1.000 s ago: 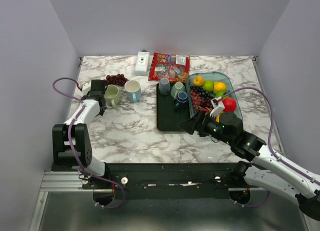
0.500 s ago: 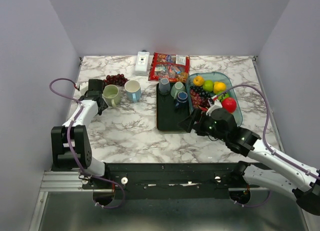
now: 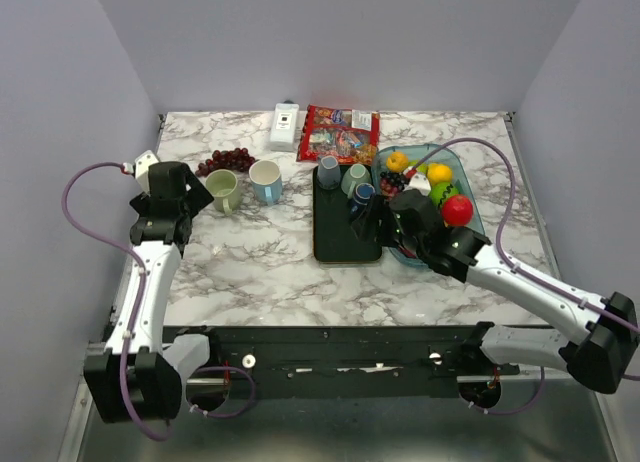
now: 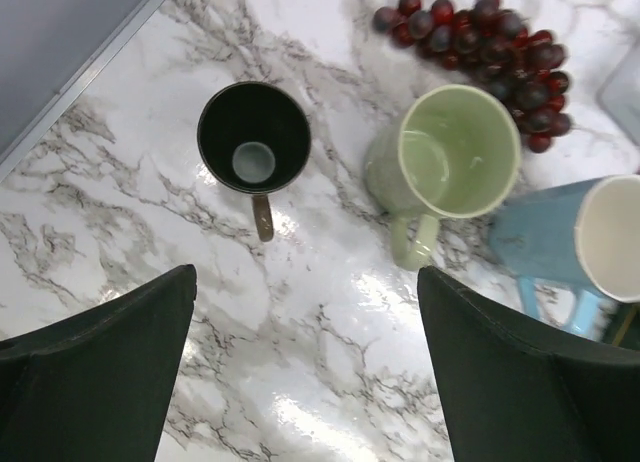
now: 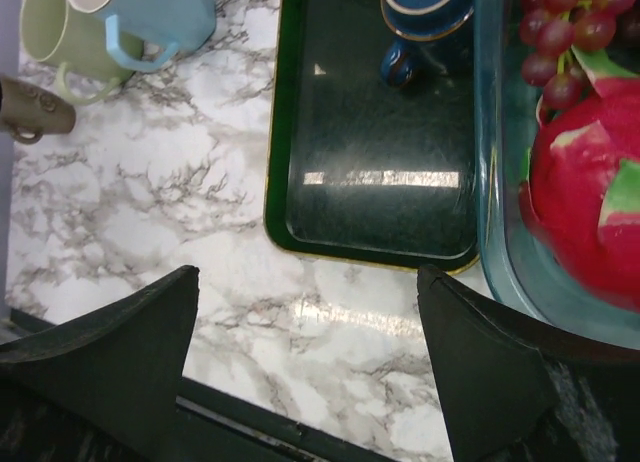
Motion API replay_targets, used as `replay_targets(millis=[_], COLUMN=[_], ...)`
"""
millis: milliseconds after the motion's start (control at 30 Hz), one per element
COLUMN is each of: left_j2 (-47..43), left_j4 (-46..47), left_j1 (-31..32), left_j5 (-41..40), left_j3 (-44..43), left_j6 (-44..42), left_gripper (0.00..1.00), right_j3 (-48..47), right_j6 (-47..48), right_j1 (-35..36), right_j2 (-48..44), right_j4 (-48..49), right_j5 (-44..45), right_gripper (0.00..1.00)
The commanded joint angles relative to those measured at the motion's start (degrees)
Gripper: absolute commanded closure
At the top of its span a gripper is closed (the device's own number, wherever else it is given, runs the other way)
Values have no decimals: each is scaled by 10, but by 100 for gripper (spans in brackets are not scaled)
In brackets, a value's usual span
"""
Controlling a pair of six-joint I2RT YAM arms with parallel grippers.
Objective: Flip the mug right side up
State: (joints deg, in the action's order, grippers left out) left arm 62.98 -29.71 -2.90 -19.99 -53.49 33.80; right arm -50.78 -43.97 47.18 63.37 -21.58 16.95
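Note:
I should next move my right gripper outward and down over the tray (image 5: 380, 212), with its open fingers around the dark blue cup's handle (image 5: 397, 65), because that cup is standing bottom up.
A dark mug (image 4: 253, 137) stands upright on the marble, mouth up, handle toward me. Beside it stand a pale green mug (image 4: 455, 152) and a light blue mug (image 4: 590, 242), both mouth up. My left gripper (image 4: 305, 282) hangs open above the table, short of the dark mug, with nothing between its fingers; in the top view the left gripper (image 3: 188, 197) hides that mug. My right gripper (image 5: 308, 277) is open and empty over the near edge of the dark tray (image 5: 380, 212). A dark blue cup (image 5: 425, 7) sits on that tray; I cannot tell which way up.
Two more cups (image 3: 329, 170) (image 3: 354, 179) stand at the tray's far end. A teal bowl (image 3: 478, 222) of fruit lies right of the tray. Red grapes (image 3: 228, 160), a white box (image 3: 285, 125) and a red snack packet (image 3: 340, 134) sit toward the back.
My left gripper opened, let go of the dark mug, then rose almost straight up. My right arm swung forward to the tray's near edge.

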Motion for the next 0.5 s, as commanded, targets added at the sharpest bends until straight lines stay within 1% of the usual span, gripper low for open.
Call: replay_targets(millis=[0, 67, 133, 167, 200, 233, 267, 300, 367, 400, 467], left_j2=[-77, -110, -130, -151, -160, -169, -185, -191, -202, -202, -194], left_j4=[-13, -4, 36, 54, 100, 118, 133, 160, 171, 170, 166], left_j1=[-2, -2, -2, -2, -1, -1, 0, 0, 0, 0, 0], left_j5=[104, 152, 249, 285, 322, 372, 383, 396, 401, 402, 413], left_j3=[-8, -5, 12, 42, 63, 82, 116, 132, 162, 165, 165], left_j6=[-41, -54, -51, -45, -38, -27, -18, -15, -10, -10, -8], left_gripper=[1, 1, 1, 1, 1, 1, 1, 1, 1, 1, 1], right_j3=[-48, -77, -107, -118, -128, -136, -157, -168, -195, -231, -264], right_j6=[41, 47, 42, 35, 29, 23, 13, 5, -17, -29, -47], right_j1=[1, 2, 2, 2, 1, 2, 2, 2, 1, 2, 2], right_j2=[68, 121, 155, 185, 203, 217, 247, 261, 296, 328, 368], right_j4=[-15, -19, -28, -29, -30, -32, -33, -37, -48, -74, -97], right_j5=[71, 80, 83, 86, 88, 88, 98, 104, 127, 134, 147], right_gripper=[13, 18, 23, 23, 24, 25, 25, 25, 25, 25, 25])
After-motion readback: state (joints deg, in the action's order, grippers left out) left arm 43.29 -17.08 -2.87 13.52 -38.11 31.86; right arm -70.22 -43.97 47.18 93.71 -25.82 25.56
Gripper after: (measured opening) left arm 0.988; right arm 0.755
